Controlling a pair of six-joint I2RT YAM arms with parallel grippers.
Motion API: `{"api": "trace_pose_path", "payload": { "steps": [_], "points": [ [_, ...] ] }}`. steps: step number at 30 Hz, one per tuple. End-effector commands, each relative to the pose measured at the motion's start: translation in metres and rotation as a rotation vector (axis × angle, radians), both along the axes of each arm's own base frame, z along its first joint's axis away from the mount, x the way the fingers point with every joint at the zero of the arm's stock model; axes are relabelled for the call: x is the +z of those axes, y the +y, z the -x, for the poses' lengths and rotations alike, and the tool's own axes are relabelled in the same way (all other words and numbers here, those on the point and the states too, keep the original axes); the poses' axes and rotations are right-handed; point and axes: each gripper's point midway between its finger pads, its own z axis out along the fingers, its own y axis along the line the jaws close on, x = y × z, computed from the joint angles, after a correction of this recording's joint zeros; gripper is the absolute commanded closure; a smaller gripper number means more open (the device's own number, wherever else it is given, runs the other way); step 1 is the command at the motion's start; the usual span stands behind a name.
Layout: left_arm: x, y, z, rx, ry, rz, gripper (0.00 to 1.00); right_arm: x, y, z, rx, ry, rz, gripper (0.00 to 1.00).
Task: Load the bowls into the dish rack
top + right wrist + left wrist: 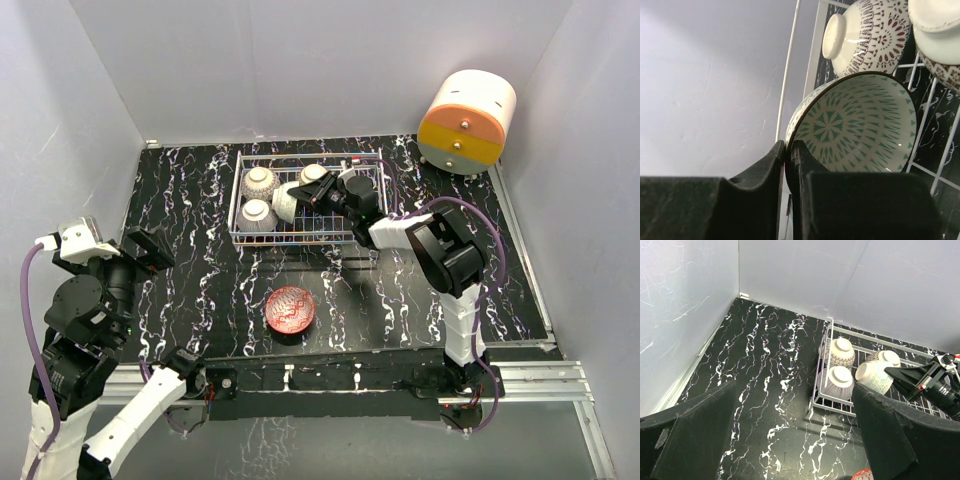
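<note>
The bare front grid lies below and back from the robot's right gripper, so the right gripper will move back and down to it, tip the bowl rim-down there and let go.
The white wire dish rack point(245, 232) stands at the back middle of the table. Three bowls sit upside down in it: two brown-and-white ones point(260, 181) point(256, 213) on the left and another point(314, 174) at the back. My right gripper point(303, 196) is shut on the rim of the pale green bowl point(285, 203), holding it tilted on its side inside the rack; its green patterned inside fills the right wrist view point(860, 127). The red bowl point(290, 308) sits upright on the table in front of the rack. My left gripper point(795, 440) is open and empty at the left.
A round orange-and-cream drawer unit point(466, 122) stands at the back right. Grey walls close in the table on three sides. The rack's right half shows bare grid point(340, 228). The rack also shows in the left wrist view point(826, 400).
</note>
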Motion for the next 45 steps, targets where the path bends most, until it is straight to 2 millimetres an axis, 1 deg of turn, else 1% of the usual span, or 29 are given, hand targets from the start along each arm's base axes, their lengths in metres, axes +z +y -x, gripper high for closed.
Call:
{"api": "trace_pose_path", "payload": {
  "steps": [1, 3, 11, 15, 17, 22, 27, 32, 34, 43, 45],
  "points": [
    [0.010, 0.000, 0.001, -0.005, -0.020, 0.011, 0.03, 0.023, 0.001, 0.005, 0.047, -0.040, -0.114, 0.92],
    [0.011, 0.000, 0.002, -0.004, -0.022, 0.013, 0.03, 0.023, 0.000, 0.007, 0.045, -0.023, -0.116, 0.92],
    [0.009, -0.002, 0.001, -0.010, -0.021, 0.022, 0.03, 0.004, -0.003, 0.016, 0.050, 0.086, -0.063, 0.92],
    [0.008, -0.004, 0.000, -0.018, -0.021, 0.028, 0.03, -0.014, -0.003, 0.020, 0.061, 0.148, -0.025, 0.92],
    [0.007, -0.004, 0.000, -0.019, -0.021, 0.028, 0.03, -0.025, -0.005, 0.021, 0.060, 0.174, -0.004, 0.92],
    [0.008, -0.003, 0.001, -0.016, -0.022, 0.026, 0.03, -0.042, -0.013, 0.025, 0.042, 0.215, 0.074, 0.91],
    [0.009, -0.003, 0.000, -0.016, -0.024, 0.025, 0.03, -0.046, -0.022, 0.026, 0.015, 0.219, 0.140, 0.90],
    [0.008, -0.006, -0.002, -0.026, -0.022, 0.026, 0.03, -0.060, -0.030, 0.029, 0.005, 0.253, 0.168, 0.87],
    [0.008, -0.006, -0.002, -0.027, -0.023, 0.027, 0.03, -0.066, -0.034, 0.030, -0.003, 0.268, 0.174, 0.84],
    [0.006, -0.007, -0.003, -0.027, -0.018, 0.027, 0.03, -0.076, -0.052, 0.024, -0.058, 0.288, 0.193, 0.80],
    [0.007, -0.007, -0.003, -0.029, -0.019, 0.029, 0.03, -0.079, -0.055, 0.023, -0.065, 0.294, 0.201, 0.78]
  ]
}}
